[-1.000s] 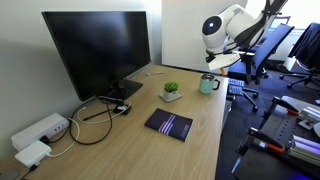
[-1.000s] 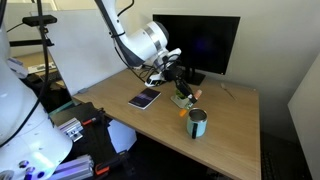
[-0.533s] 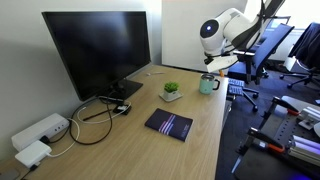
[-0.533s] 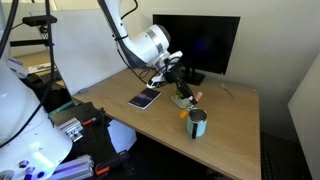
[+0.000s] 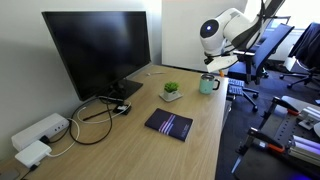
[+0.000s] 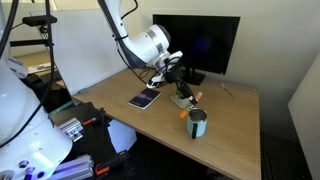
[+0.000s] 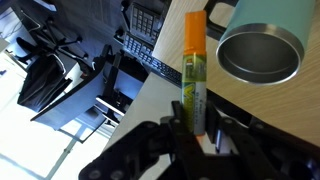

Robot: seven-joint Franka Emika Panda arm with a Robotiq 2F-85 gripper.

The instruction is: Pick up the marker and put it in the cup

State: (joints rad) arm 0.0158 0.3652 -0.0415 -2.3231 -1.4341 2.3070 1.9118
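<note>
Next I should move my gripper toward the right in the wrist view, over the teal cup's opening (image 7: 260,54), and lower it before releasing, since the marker (image 7: 193,75) hangs beside the cup's rim.
My gripper (image 7: 193,128) is shut on a marker (image 7: 193,75) with an orange cap and a yellow-green label; the marker points away from the wrist camera. The teal cup (image 7: 258,45) stands open-mouthed on the wooden desk, just right of the marker's tip in the wrist view. In both exterior views the gripper (image 6: 178,76) (image 5: 222,62) hovers above the desk near its edge, up and beside the cup (image 6: 198,123) (image 5: 208,84). The marker's orange end shows near the gripper (image 6: 194,97).
A small potted plant (image 5: 171,91) stands beside the cup. A dark notebook (image 5: 168,124) lies mid-desk. A black monitor (image 5: 96,50) with cables (image 5: 95,118) and white adapters (image 5: 38,135) fills the back. Office chairs (image 5: 265,55) stand past the desk edge.
</note>
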